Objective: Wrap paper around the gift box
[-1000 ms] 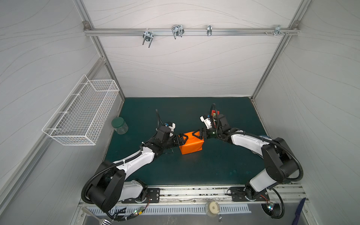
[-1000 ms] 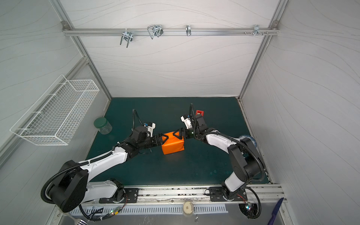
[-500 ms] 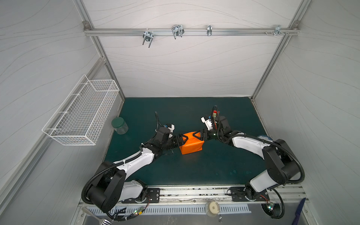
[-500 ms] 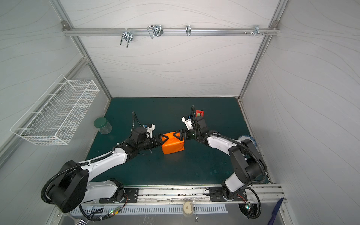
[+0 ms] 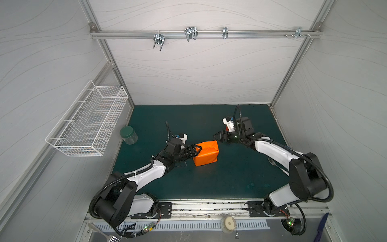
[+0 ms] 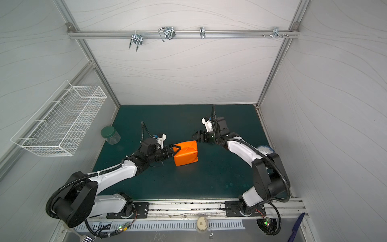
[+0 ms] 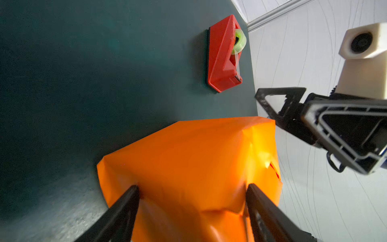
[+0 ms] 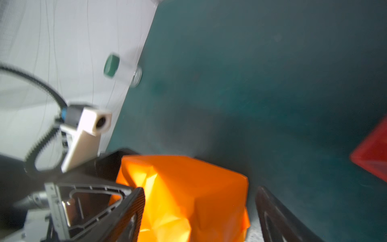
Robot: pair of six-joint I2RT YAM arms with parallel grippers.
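My right gripper moves off the parcel and lowers onto the clear piece of tape next, since it spans open off its roll, outward of and below the gripper.
The orange paper (image 5: 206,154) (image 6: 186,154) is folded round a box shape in the middle of the green mat; the gift box itself is hidden under it. My left gripper (image 5: 195,149) (image 7: 192,188) stands open at the parcel's left end. Its fingertips (image 7: 134,189) touch the creased paper (image 7: 188,159) there, one high and one low. My right gripper (image 5: 216,138) (image 8: 201,192) is open just off the parcel's upper right corner, and the paper (image 8: 188,188) shows beyond its spread fingers. That view is blurred.
A red tape dispenser (image 7: 224,54) (image 8: 372,155) stands behind the parcel, near the right wrist. A green-lidded jar (image 5: 128,135) sits at the mat's left edge under a white wire basket (image 5: 88,121). A fork (image 5: 276,164) lies by the right arm.
My right gripper has drawn back a little from the parcel's right corner. The left gripper's jaws have narrowed slightly on the paper. The parcel has stayed in place.
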